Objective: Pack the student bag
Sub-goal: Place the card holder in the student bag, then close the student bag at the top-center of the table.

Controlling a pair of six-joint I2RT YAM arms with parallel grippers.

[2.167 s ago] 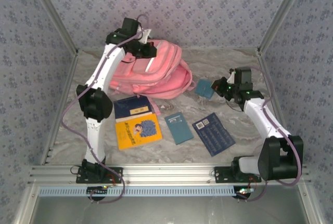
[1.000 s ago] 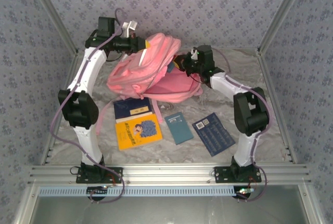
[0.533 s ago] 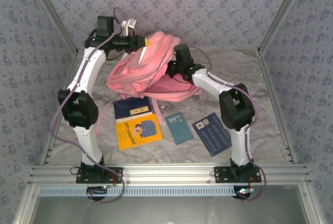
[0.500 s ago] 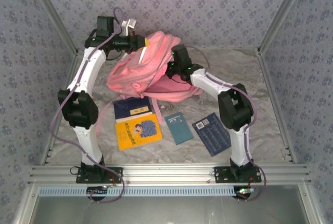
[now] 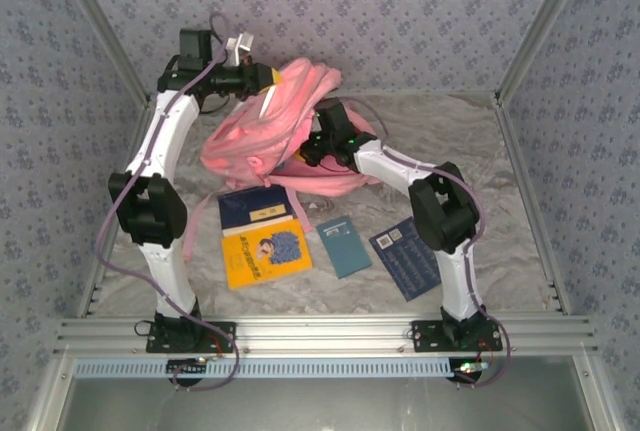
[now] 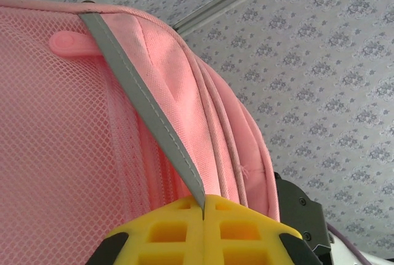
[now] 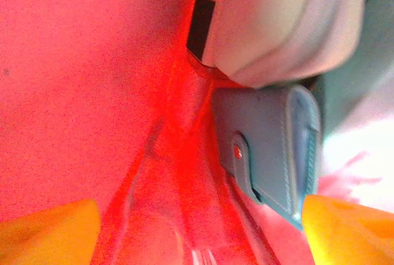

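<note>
My left gripper should next move the bag's pinched upper edge outward, away from my base, and release it.
The pink student bag (image 5: pixel 262 136) lies at the back of the table with its mouth held up. My left gripper (image 5: pixel 262 78) is shut on the bag's upper edge, its yellow fingers (image 6: pixel 178 228) pinching the grey reflective stripe (image 6: pixel 141 105). My right gripper (image 5: pixel 308 151) reaches into the bag's mouth from the right. Inside, the right gripper (image 7: pixel 197 231) stands open, with its yellow fingertips (image 7: pixel 348 228) wide apart against the red-lit lining. A small teal case with a snap (image 7: pixel 271 148) lies loose between them, close to the right fingertip. A pale grey object (image 7: pixel 277 25) sits beyond it.
In front of the bag lie a dark blue book (image 5: pixel 255 208), a yellow picture book (image 5: pixel 265 254), a teal notebook (image 5: pixel 343 244) and a dark patterned book (image 5: pixel 408 256). The metal frame rail (image 5: pixel 320 333) runs along the near edge.
My right arm carried the teal case from the table's right side into the bag, pushed further left and opened its jaws. The left gripper lifted the bag's edge and kept its hold.
</note>
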